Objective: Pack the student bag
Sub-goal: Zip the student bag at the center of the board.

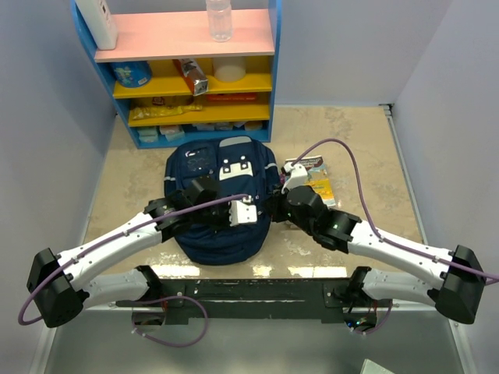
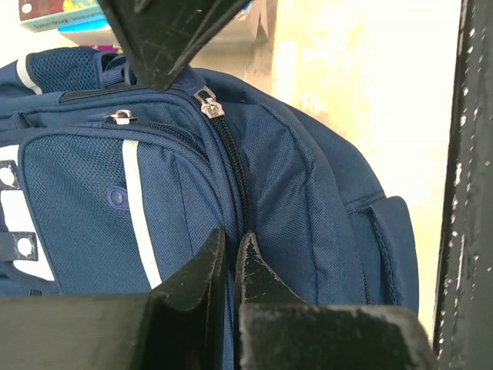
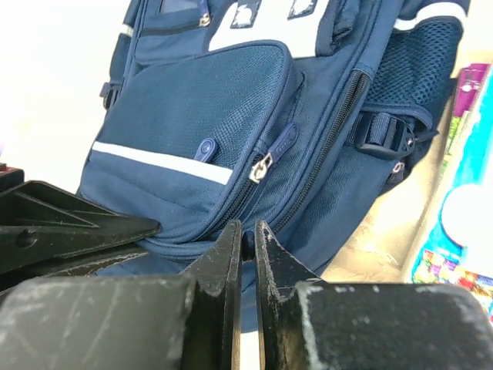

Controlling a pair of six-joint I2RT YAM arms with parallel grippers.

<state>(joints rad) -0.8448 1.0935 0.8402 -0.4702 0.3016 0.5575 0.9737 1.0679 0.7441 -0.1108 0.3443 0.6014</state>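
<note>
My right gripper should next pull the dark blue zip tab outward along the bag's side to beside the white patch, as the zip track (image 2: 231, 162) runs that way.
The student bag (image 1: 222, 195), navy with light stripes and a white patch, lies flat in the middle of the table. My left gripper (image 1: 261, 209) reaches across it to its right side. In the left wrist view that gripper (image 2: 231, 245) is shut where the main zip track (image 2: 231, 162) runs between its tips, pinching the student bag (image 2: 308, 200) there. A silver zip slider (image 2: 208, 104) sits higher up. My right gripper (image 1: 274, 204) meets it from the right. In its own view the right gripper (image 3: 246, 235) is shut on a small dark blue zip tab of the student bag (image 3: 192, 100).
A blue shelf unit (image 1: 187, 35) with a pink top stands at the back, holding a clear bottle (image 1: 219, 19) and snack packs. Colourful books (image 1: 316, 175) lie right of the bag, also seen as a bright book (image 3: 462, 216). Grey walls close in both sides.
</note>
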